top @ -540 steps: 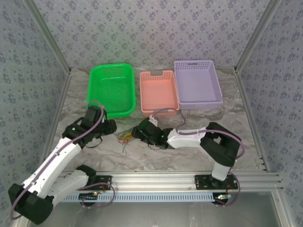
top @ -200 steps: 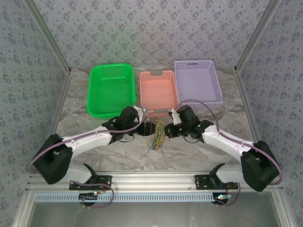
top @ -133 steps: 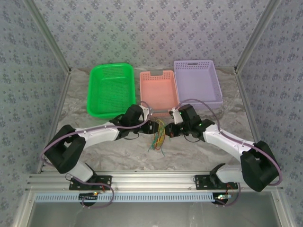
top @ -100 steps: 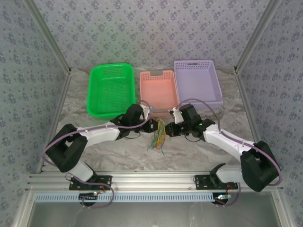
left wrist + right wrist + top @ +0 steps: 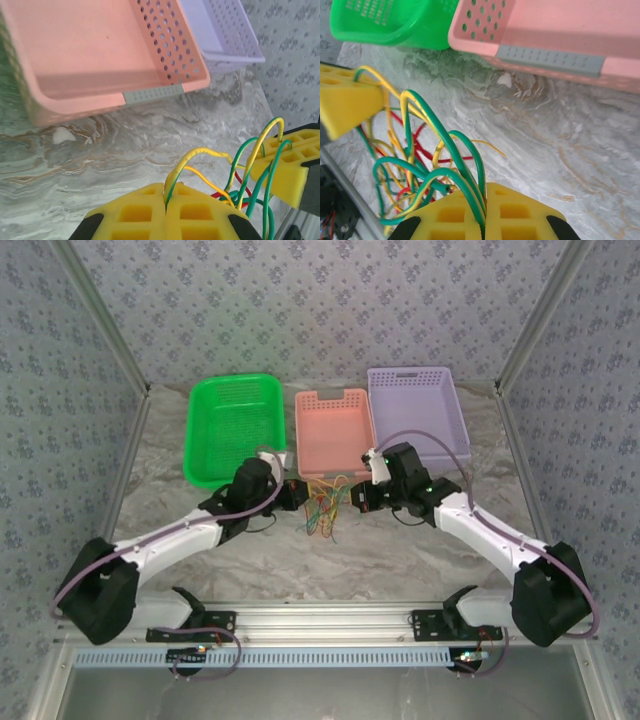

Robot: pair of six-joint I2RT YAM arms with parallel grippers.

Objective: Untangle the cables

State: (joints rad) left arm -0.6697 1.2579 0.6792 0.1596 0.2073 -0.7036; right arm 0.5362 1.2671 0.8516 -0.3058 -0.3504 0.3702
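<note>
I will pull my right gripper away from my left gripper next and bring it down toward the table in front of the purple basket.
The cables (image 5: 322, 508) are a tangle of thin green, yellow, red and orange wires hanging between my two grippers, in front of the pink basket (image 5: 336, 435). My left gripper (image 5: 297, 496) is on their left side, shut on a yellow-and-green cable (image 5: 200, 151) that arches out from between its yellow pads (image 5: 135, 212). My right gripper (image 5: 356, 498) is on their right, shut on a few green cables (image 5: 440, 173) that loop away from its pads (image 5: 520, 215). Each wrist view also shows the other gripper's yellow pad at its edge.
A green basket (image 5: 235, 428) stands at the back left, the pink basket in the middle and a purple basket (image 5: 415, 415) at the back right. Marbled tabletop (image 5: 330, 560) lies between the grippers and the arm bases.
My left gripper has shut on a cable. Both grippers have moved toward the pink basket with the bundle and drawn a little apart.
</note>
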